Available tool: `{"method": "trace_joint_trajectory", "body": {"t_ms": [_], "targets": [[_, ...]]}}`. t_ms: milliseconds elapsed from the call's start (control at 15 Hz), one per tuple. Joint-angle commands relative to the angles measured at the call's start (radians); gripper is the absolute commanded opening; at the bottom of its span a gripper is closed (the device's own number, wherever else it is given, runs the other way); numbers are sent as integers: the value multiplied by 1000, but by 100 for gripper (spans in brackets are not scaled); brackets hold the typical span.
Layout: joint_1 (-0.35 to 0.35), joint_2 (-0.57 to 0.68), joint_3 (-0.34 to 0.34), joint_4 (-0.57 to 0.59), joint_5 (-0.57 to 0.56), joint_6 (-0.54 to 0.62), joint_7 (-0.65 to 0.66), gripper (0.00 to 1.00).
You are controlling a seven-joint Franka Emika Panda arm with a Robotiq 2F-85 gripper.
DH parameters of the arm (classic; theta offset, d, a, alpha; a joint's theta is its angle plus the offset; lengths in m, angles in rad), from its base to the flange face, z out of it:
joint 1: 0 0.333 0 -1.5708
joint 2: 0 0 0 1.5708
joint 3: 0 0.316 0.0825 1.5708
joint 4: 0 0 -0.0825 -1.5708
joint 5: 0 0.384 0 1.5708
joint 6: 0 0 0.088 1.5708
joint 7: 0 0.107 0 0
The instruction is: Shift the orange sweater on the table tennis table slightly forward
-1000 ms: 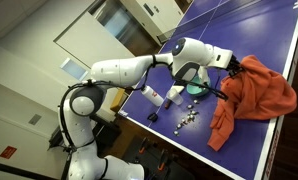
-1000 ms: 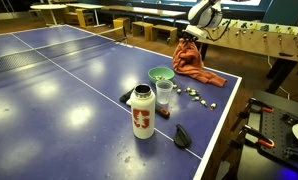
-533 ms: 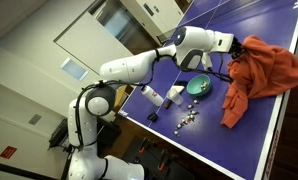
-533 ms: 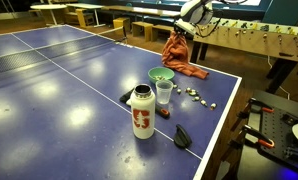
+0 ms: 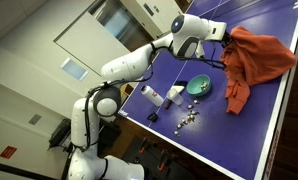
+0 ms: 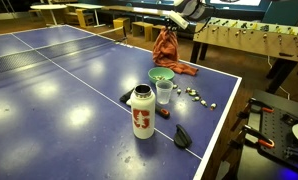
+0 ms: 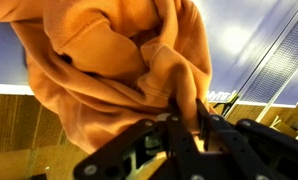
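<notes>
The robot's gripper will move slightly back and let go of the fold above the sweater's lower part (image 5: 237, 94), which is below the gripper, because that cloth already rests on the table.
The orange sweater (image 5: 251, 58) hangs bunched from my gripper (image 5: 225, 36), lifted partly off the blue table tennis table (image 5: 279, 110); a sleeve trails down near the table edge. In an exterior view the sweater (image 6: 169, 48) hangs below the gripper (image 6: 173, 24), its lower part resting on the table (image 6: 59, 90). In the wrist view the sweater (image 7: 99, 70) fills the frame and the gripper (image 7: 186, 118) fingers are shut on a fold of it.
A green bowl (image 5: 199, 86) (image 6: 161, 74), a clear cup (image 6: 165, 92), a white bottle with red print (image 6: 141, 110), small scattered pieces (image 6: 197, 97) and a black object (image 6: 182, 137) lie near the table's edge. A foosball table (image 6: 251, 40) stands behind.
My gripper has carried the sweater up and farther along the table, away from the bowl and bottle. The sweater hangs more bunched and higher than before.
</notes>
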Motion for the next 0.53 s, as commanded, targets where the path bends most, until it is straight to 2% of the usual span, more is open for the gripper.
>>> {"method": "trace_joint_trajectory", "body": {"t_ms": [0,267,467], "targets": [[28,-20,-44,22,-24,-96,87,5],[53,-44,-96,-2,-56,-154,128,5],[35,-62,-74,4,-46,-277,95,5]]}}
